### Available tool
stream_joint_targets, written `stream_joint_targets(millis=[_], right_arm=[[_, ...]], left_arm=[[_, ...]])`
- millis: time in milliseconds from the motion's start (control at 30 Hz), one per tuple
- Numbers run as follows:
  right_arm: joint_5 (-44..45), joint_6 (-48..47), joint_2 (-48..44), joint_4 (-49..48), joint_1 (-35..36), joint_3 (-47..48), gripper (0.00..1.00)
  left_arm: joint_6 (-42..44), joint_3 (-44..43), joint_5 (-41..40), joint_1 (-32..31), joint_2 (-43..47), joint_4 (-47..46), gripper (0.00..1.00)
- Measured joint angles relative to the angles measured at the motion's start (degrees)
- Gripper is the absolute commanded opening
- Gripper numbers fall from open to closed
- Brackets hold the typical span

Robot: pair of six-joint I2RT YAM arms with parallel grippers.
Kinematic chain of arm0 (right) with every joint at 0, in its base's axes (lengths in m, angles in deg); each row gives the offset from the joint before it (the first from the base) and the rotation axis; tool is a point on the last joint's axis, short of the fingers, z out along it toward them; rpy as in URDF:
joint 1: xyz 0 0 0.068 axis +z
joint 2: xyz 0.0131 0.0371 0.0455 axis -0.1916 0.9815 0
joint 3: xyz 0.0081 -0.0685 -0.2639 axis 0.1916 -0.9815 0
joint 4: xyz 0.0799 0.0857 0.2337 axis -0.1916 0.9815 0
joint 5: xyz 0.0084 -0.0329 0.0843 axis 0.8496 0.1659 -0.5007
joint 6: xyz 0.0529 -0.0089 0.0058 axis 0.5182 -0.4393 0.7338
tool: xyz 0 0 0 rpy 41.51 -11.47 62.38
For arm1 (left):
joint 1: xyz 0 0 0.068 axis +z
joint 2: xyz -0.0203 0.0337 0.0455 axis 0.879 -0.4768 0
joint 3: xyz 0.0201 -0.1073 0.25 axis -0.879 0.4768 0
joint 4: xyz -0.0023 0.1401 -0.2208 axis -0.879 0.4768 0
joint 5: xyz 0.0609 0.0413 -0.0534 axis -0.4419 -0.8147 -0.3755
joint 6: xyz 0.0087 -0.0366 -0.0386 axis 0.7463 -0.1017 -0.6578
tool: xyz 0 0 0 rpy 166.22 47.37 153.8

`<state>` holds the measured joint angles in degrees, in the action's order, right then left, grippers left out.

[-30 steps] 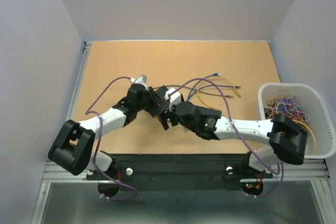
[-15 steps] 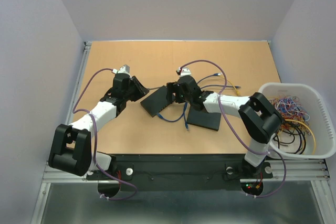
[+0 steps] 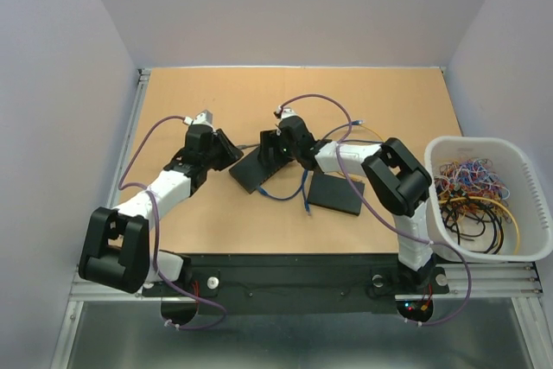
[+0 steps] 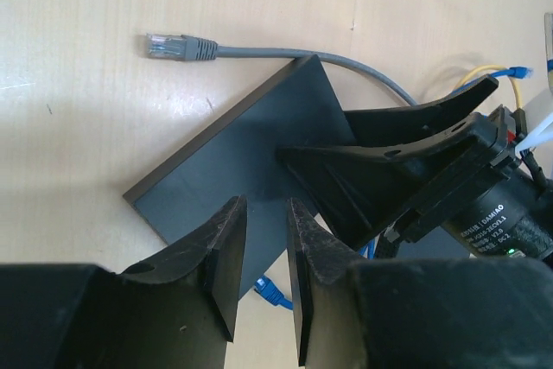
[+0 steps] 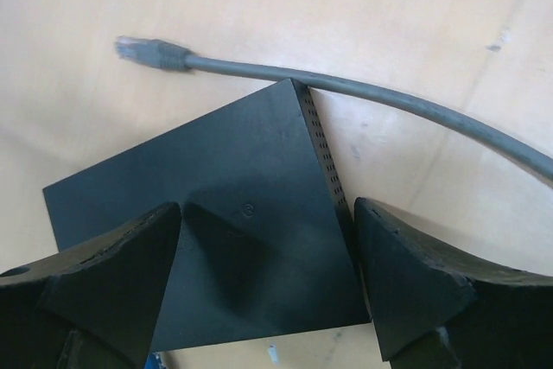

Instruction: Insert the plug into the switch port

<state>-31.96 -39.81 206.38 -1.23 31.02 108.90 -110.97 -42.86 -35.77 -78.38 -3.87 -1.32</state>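
Note:
The plug's grey boot (image 3: 244, 146) (image 5: 175, 56) is to the left of my right gripper in the top view, so my right gripper should next move sideways off the switch and down onto it.
A flat black switch (image 3: 253, 170) lies on the table; it also shows in the left wrist view (image 4: 233, 162) and the right wrist view (image 5: 225, 213). A grey cable's clear plug (image 4: 168, 45) lies loose on the table just beyond the switch's far corner, also in the right wrist view (image 5: 138, 51). My right gripper (image 3: 275, 149) is open wide and low over the switch (image 5: 268, 213), one finger by its vented side edge. My left gripper (image 3: 226, 151) hovers at the switch's other end (image 4: 266, 213), jaws a narrow gap apart with nothing between them.
A second black switch (image 3: 337, 194) lies to the right. A blue cable (image 3: 292, 194) runs between the two, its plug (image 4: 272, 289) by the first switch's near edge. Yellow and dark cables (image 3: 371, 140) lie behind. A white basket (image 3: 518, 149) of cables stands at the right edge.
My right gripper has moved left over the switch's far end. My left arm pulled back to the left after one second ago and is still moving slowly that way.

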Motion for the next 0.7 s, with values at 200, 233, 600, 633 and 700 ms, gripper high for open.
stream_joint_targets(millis=[200, 233, 600, 633, 700], right_arm=[[-7.37, -0.57, 1.38, -2.64, 1.4, 0.85, 0.83], [-8.94, -0.96, 1.57, -2.64, 2.12, 1.09, 0.83], [-13.62, -6.47, 1.64, -2.38, 7.06, 1.62, 0.9], [-11.63, -8.0, 1.49, -2.03, 7.02, 1.9, 0.91], [-8.44, -10.01, 1.46, -1.05, 6.88, 2.93, 0.92]], left_arm=[[-0.04, 0.87, -1.18, 1.11, 1.9, 0.07, 0.36], [-0.04, 1.25, -1.44, 1.36, 2.4, 0.0, 0.36], [-0.11, 5.2, -3.32, 2.78, 6.84, 0.74, 0.36], [-0.11, 5.22, -3.32, 2.78, 7.15, 1.22, 0.36], [-0.11, 5.22, -3.32, 2.78, 7.93, 1.9, 0.36]])
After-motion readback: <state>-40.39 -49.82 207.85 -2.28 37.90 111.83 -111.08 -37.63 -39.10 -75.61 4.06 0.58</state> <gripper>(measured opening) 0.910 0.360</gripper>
